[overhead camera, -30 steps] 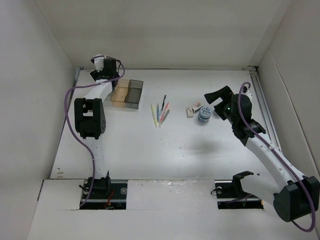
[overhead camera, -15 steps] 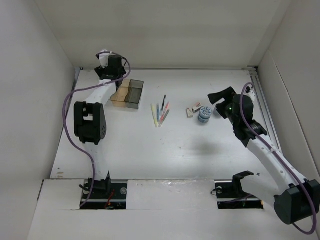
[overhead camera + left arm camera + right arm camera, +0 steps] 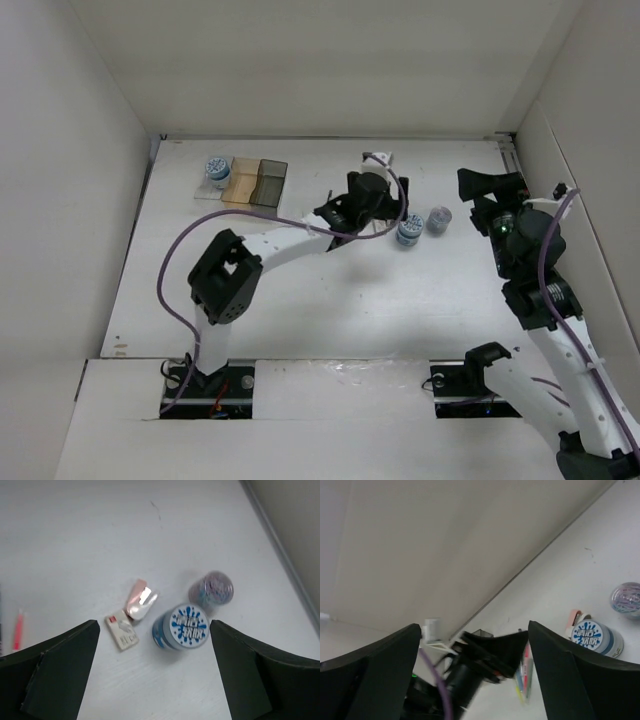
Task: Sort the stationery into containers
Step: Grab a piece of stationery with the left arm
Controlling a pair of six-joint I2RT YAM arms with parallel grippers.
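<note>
My left gripper moves to the right in the top view next, then down over the round lid of the tub, since the blue-and-white tub (image 3: 407, 233) sits nearer one open finger.
My left gripper (image 3: 365, 215) hangs open and empty over the middle of the table, with nothing between its jaws (image 3: 152, 672). Below it stand a blue-and-white tub and a smaller purplish tub (image 3: 215, 587) (image 3: 438, 220). A pale stapler and a small staple box lie just left of them. A pink pen (image 3: 18, 630) shows at the left edge. A third tub sits in the clear tray (image 3: 205, 190). The amber tray (image 3: 240, 185) and grey tray (image 3: 268, 183) adjoin it. My right gripper (image 3: 487, 186) is open, raised at the right.
White walls enclose the table on three sides, with the back wall close behind the trays. The right wrist view shows my left arm's wrist (image 3: 470, 680), the pens (image 3: 525, 672) beside it and the blue-and-white tub (image 3: 595, 636). The left arm hides most of the pens from above.
My left arm swung from the trays to above the stapler, staple box and tubs. A tub now shows in the clear tray. My right gripper pulled back right, uncovering a second tub.
</note>
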